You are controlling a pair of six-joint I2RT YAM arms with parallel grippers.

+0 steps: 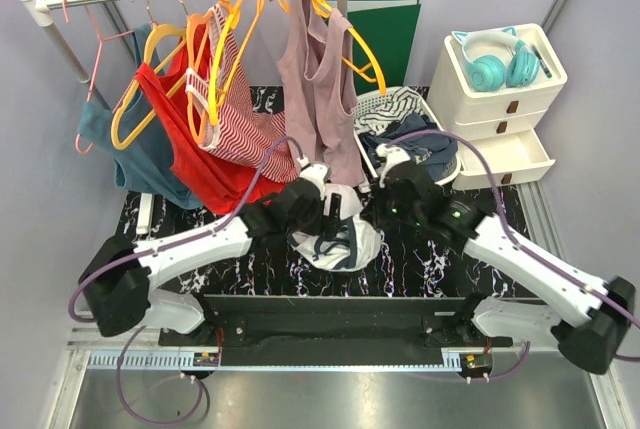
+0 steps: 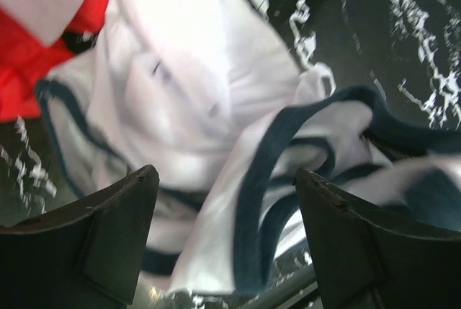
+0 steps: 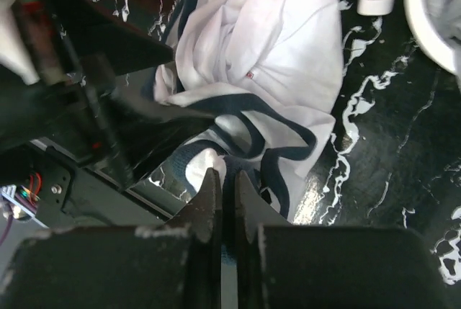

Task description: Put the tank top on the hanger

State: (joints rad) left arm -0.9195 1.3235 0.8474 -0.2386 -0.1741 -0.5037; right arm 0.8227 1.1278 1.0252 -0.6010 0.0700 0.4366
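Observation:
The tank top lies crumpled, so the right gripper will next carry the navy-trimmed edge up and outward, and release it in the air so that the cloth falls back onto the tabletop (image 1: 396, 242) (image 3: 371, 125).
The white tank top (image 1: 342, 244) with navy trim lies crumpled on the black marbled table between my two grippers. It fills the left wrist view (image 2: 187, 86) and the right wrist view (image 3: 281, 50). My left gripper (image 2: 225, 174) is open and hovers just over the cloth, with a navy-trimmed fold between its fingers. My right gripper (image 3: 224, 176) is shut on a navy-trimmed edge of the tank top. Several orange-yellow hangers (image 1: 232, 44) hang on the rail behind; neither gripper holds one.
On the rail hang a red top (image 1: 200, 164), a red-and-white striped top (image 1: 245, 124), a mauve tank top (image 1: 320, 89), a blue garment (image 1: 135, 164) and a pink wire hanger (image 1: 95, 64). A white laundry basket (image 1: 372, 104) and white drawers (image 1: 500, 109) with teal headphones (image 1: 490, 64) stand at the right.

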